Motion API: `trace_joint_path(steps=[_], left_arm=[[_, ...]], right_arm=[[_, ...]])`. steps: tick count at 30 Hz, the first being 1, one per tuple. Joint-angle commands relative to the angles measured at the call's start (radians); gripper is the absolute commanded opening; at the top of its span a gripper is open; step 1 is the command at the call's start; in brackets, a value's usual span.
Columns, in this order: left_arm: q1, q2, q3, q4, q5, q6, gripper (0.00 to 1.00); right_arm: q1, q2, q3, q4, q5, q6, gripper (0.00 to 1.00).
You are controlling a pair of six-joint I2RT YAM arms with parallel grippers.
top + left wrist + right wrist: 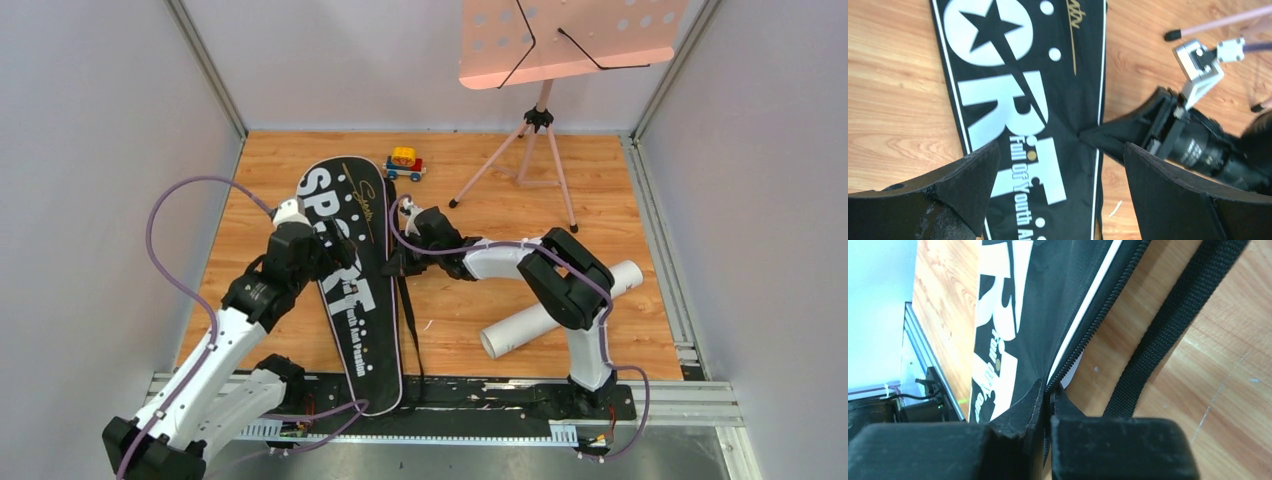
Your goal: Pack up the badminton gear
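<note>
My right gripper turns and moves over bare floor to its right in the top view next and releases, because the bag (350,270) overlaps the bar.
The long black bag (350,270) lettered SPORT lies flat on the wooden floor, its strap (410,320) along its right side. My right gripper (392,266) is shut on the bag's zipped right edge (1083,347), seen close in the right wrist view (1049,392). My left gripper (322,255) is open just above the bag's middle; its fingers (973,175) straddle the lettering (1013,125). The white tube (560,310) lies on the floor at the right. Rackets and shuttlecocks are out of view.
A small red-yellow-blue toy car (405,163) sits to the right of the bag's top. The pink music stand (545,60) stands at the back right on its tripod legs (520,165). Grey walls close in both sides; a metal rail (450,400) runs along the near edge.
</note>
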Motion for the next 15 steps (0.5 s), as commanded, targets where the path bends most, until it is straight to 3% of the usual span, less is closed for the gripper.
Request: trace_joint_path(steps=[1, 7, 15], left_arm=[[0.024, 0.076, 0.116, -0.055, -0.105, 0.029, 1.00], [0.122, 0.190, 0.268, -0.134, -0.192, -0.056, 1.00], [0.298, 0.358, 0.538, -0.249, -0.190, -0.136, 0.99]], right_arm=[[0.010, -0.122, 0.003, 0.002, -0.060, -0.086, 0.00], [0.075, -0.239, 0.059, -0.186, 0.100, -0.265, 0.00], [0.222, -0.336, 0.133, -0.366, 0.470, -0.483, 0.00]])
